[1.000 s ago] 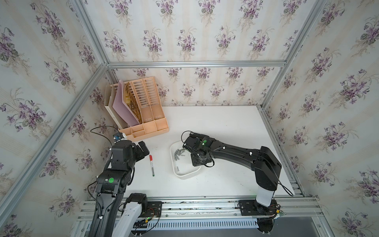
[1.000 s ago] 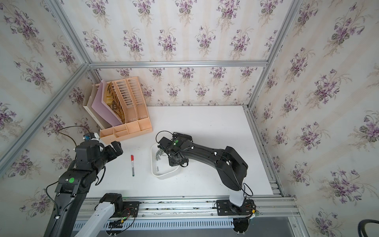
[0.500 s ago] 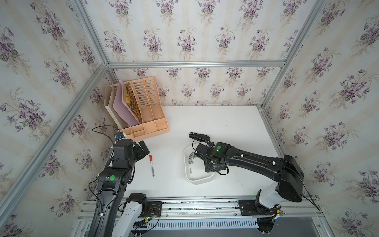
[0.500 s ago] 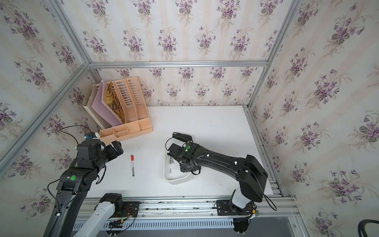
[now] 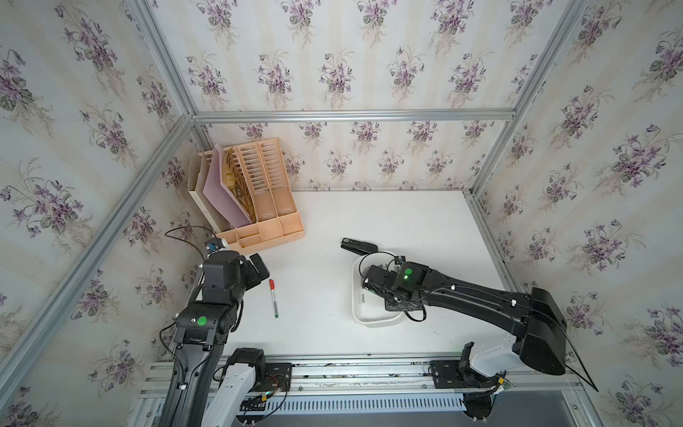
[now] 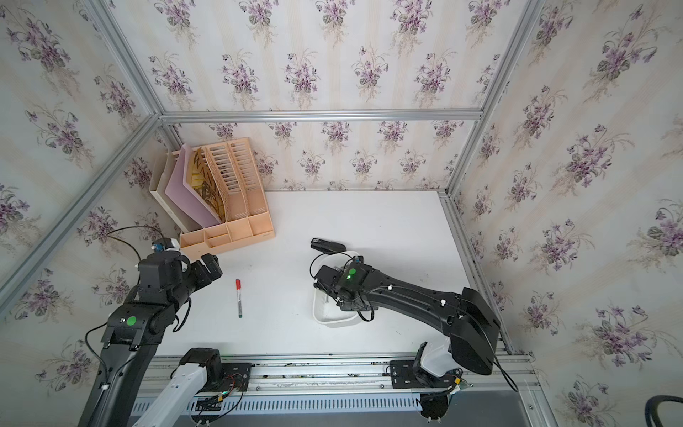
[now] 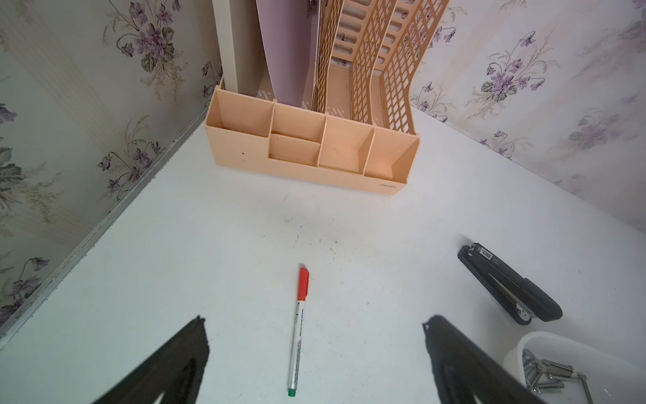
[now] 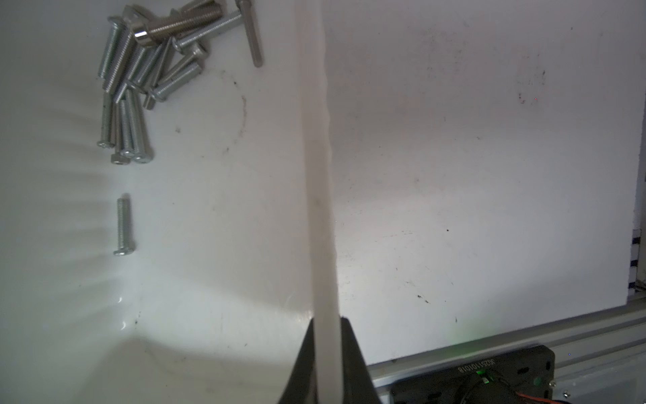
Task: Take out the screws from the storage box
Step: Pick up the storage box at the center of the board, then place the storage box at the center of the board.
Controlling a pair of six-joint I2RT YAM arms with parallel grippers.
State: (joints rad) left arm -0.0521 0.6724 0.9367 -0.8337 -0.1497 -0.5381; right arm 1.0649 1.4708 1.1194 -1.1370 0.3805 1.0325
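Observation:
My right gripper should move down and release the box on the bare tabletop [image 5: 380,336] beside the black stapler, because the box is still held above the table.
The storage box [image 8: 320,175] is a shallow white tray, seen in both top views [image 5: 373,322] [image 6: 334,322] right of the table's middle. My right gripper [image 8: 327,320] is shut on its thin side wall, one finger inside and one outside. Several silvery screws [image 8: 140,70] lie heaped at the box's far end, and a single screw [image 8: 124,225] lies apart from them. The right wrist [image 5: 403,277] covers much of the box from above. My left gripper [image 7: 316,320] hangs open over the bare table at the left, empty. The left wrist view shows the box [image 7: 545,344] and screws [image 7: 545,376].
A red-capped pen [image 5: 273,297] lies on the table in front of the left gripper. A black stapler [image 5: 358,244] sits just behind the box. A peach file organizer [image 5: 258,207] stands in the back left corner. The table's front rail [image 8: 489,341] is near the right gripper.
My right arm has carried the storage box, held by its wall, to the right above the table, uncovering the stapler. The left arm has hardly moved.

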